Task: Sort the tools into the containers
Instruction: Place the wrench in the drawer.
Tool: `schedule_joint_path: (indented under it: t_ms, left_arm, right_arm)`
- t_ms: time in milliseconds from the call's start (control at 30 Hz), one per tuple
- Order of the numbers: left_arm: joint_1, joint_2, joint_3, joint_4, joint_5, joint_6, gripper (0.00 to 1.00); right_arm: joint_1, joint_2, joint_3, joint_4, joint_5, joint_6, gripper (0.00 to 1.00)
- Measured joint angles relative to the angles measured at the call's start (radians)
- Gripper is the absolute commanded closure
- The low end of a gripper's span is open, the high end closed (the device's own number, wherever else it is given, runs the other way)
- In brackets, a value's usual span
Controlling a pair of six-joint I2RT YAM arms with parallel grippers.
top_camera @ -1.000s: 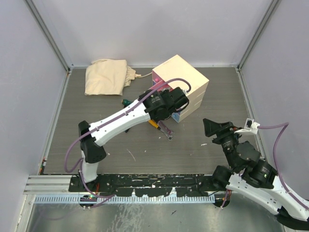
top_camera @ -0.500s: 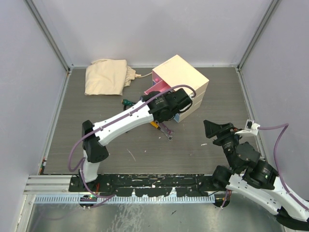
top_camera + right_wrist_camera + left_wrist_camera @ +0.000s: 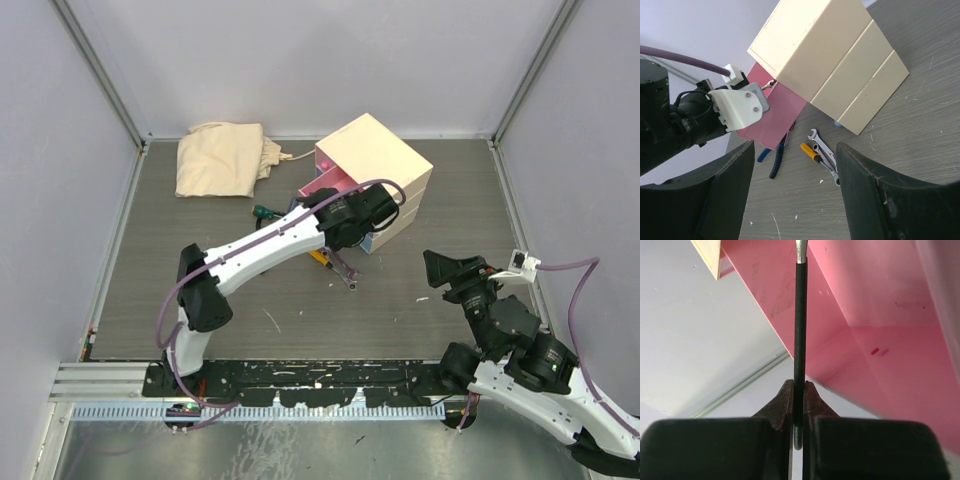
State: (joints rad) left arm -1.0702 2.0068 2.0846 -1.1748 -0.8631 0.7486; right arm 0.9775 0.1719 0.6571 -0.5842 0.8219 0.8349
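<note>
The left gripper eases slightly outward toward the cream chest, farther over the pink drawer (image 3: 334,179), and releases the wrench there next, since bare drawer bottom shows beside it.
The cream chest (image 3: 375,160) stands at the back centre with its pink drawer (image 3: 322,186) pulled out to the left. My left gripper (image 3: 798,385) is shut on the black handle of the adjustable wrench (image 3: 800,315), held edge-on over the inside of the pink drawer (image 3: 880,330). On the table in front of the chest lie the orange-handled screwdriver (image 3: 810,152), two silver spanners (image 3: 823,146) and the blue-handled pliers (image 3: 776,159). The green-handled screwdriver (image 3: 262,212) lies left of the drawer. My right gripper (image 3: 795,200) is open and empty, well to the right of the tools.
A folded beige cloth bag (image 3: 222,158) lies at the back left. Grey walls with metal rails close in the table on three sides. My left arm (image 3: 255,250) stretches across the middle of the table to the chest.
My left arm has reached further toward the chest, carrying the wrench over the open pink drawer. The right arm has barely moved.
</note>
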Motion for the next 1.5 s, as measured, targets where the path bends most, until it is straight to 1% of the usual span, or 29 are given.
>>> schedule_joint_path:
  t_ms: [200, 567, 733, 800, 933, 1033, 1300, 1400, 1500]
  left_arm:
    - [0.018, 0.042, 0.006, 0.05, -0.006, 0.046, 1.0]
    - [0.032, 0.072, 0.027, 0.121, -0.005, 0.099, 0.99]
    - [0.032, 0.084, 0.045, 0.131, -0.005, 0.129, 0.92]
    - [0.032, 0.086, 0.052, 0.13, -0.005, 0.135, 0.83]
    - [0.033, 0.097, 0.074, 0.15, -0.003, 0.13, 0.68]
    - [0.033, 0.097, 0.084, 0.162, 0.006, 0.121, 0.64]
    - [0.033, 0.097, 0.092, 0.172, 0.032, 0.089, 0.6]
    - [0.033, 0.097, 0.092, 0.168, 0.043, 0.073, 0.56]
    - [0.033, 0.095, 0.092, 0.169, 0.053, 0.064, 0.49]
  right_arm:
    - [0.0, -0.014, 0.0, -0.029, -0.001, 0.013, 0.29]
    - [0.0, -0.047, 0.002, -0.079, 0.005, 0.036, 0.29]
    - [0.0, -0.048, 0.003, -0.091, 0.007, 0.037, 0.3]
    - [0.0, -0.048, 0.003, -0.094, 0.007, 0.037, 0.29]
    - [0.0, -0.048, 0.003, -0.098, 0.007, 0.04, 0.3]
    - [0.0, -0.048, 0.003, -0.098, 0.008, 0.043, 0.29]
    - [0.0, -0.048, 0.003, -0.098, 0.008, 0.056, 0.29]
    - [0.0, -0.048, 0.003, -0.098, 0.008, 0.06, 0.29]
    - [0.0, -0.047, 0.003, -0.098, 0.008, 0.061, 0.29]
